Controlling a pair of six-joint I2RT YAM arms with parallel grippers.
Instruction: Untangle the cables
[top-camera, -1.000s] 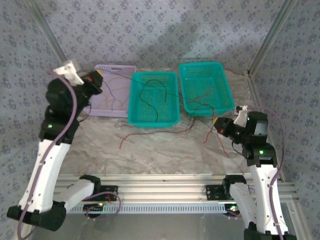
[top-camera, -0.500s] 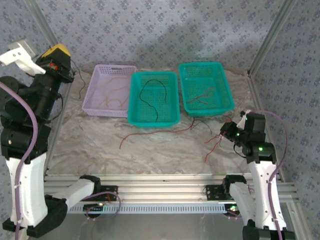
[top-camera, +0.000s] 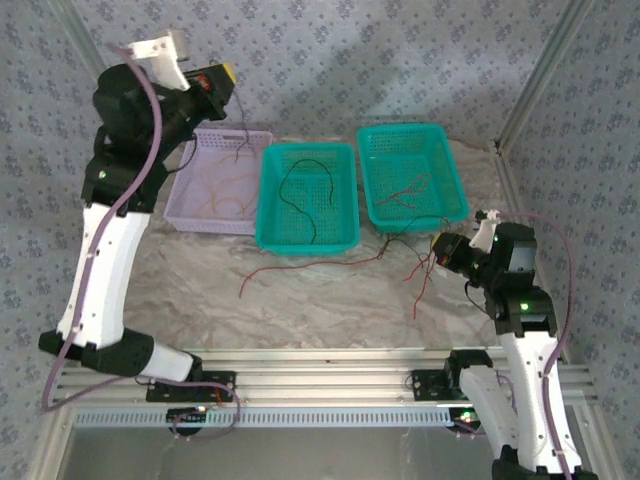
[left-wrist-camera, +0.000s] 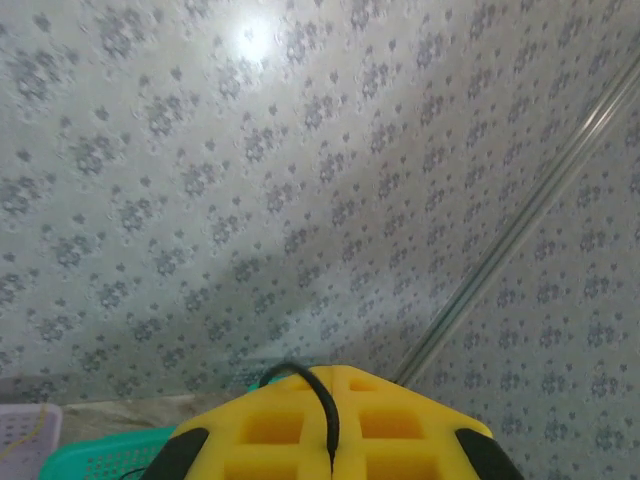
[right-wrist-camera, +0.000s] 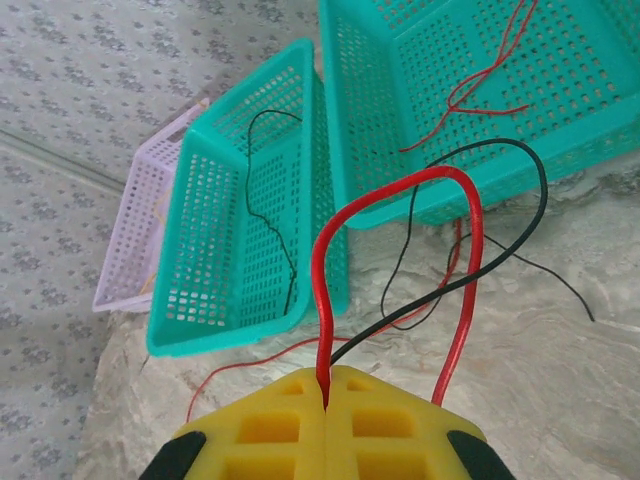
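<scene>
My left gripper will move across next and come down over the middle teal basket, and there it will let go of the thin black cable.
My left gripper (top-camera: 224, 78) is raised high above the lilac basket (top-camera: 186, 212). Its yellow jaws (left-wrist-camera: 330, 374) are shut on a thin black cable (left-wrist-camera: 324, 402), which hangs down toward that basket (top-camera: 241, 138). My right gripper (top-camera: 438, 248) sits low near the right teal basket (top-camera: 450, 170), shut (right-wrist-camera: 327, 376) on a red cable (right-wrist-camera: 322, 290) that loops up and back down. A black cable (right-wrist-camera: 470, 283) crosses through that loop. Another red cable (top-camera: 300, 267) trails left across the table. Pale and yellow cables (top-camera: 222, 190) lie in the lilac basket.
The middle teal basket (top-camera: 266, 215) holds a black cable (top-camera: 300, 170). A red cable (top-camera: 410, 187) lies in the right teal basket. Patterned walls and metal corner posts (top-camera: 528, 80) close in the back and sides. A metal rail (top-camera: 320, 375) runs along the near edge.
My left arm swung from the far left to above the lilac basket, carrying the black cable. My right gripper shifted slightly up and left with the red cable.
</scene>
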